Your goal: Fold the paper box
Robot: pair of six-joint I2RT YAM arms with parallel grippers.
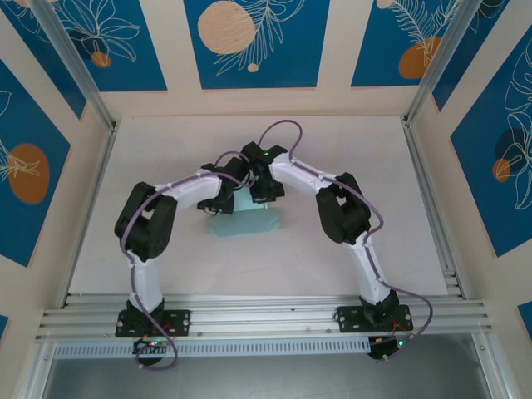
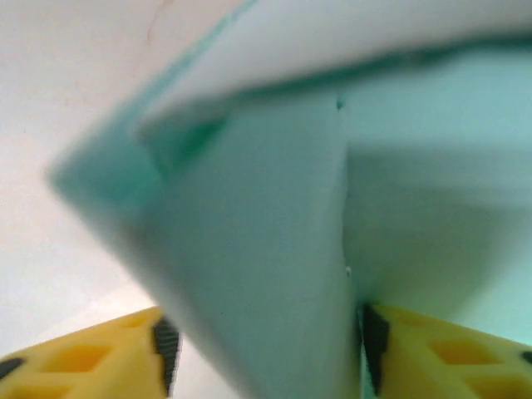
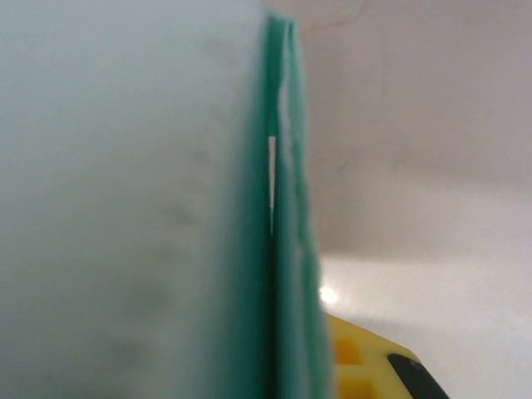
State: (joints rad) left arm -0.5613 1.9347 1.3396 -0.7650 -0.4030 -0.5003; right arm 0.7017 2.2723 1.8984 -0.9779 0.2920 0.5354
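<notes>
My right gripper will next turn while moving back toward my base, pulling the paper box (image 1: 247, 223) along.
The paper box (image 1: 247, 223) is pale light-blue card lying mid-table, with both arms bent over it. My left gripper (image 1: 218, 199) is at its left end and my right gripper (image 1: 264, 193) is at its right end. In the left wrist view a folded flap of the paper box (image 2: 266, 249) stands between the yellow fingers (image 2: 91, 357). The left gripper (image 2: 270, 353) is open, with table showing beside its left pad. In the right wrist view a doubled wall of the paper box (image 3: 287, 249) runs edge-on into the right gripper (image 3: 307, 374), which is shut on it. One yellow finger (image 3: 362, 366) shows; the other is hidden.
The white table (image 1: 166, 150) is ringed by cream walls with blue panels. Aluminium rails (image 1: 266, 316) run along the near edge by the arm bases and up the right side (image 1: 432, 199). Purple cables (image 1: 278, 129) loop above the wrists.
</notes>
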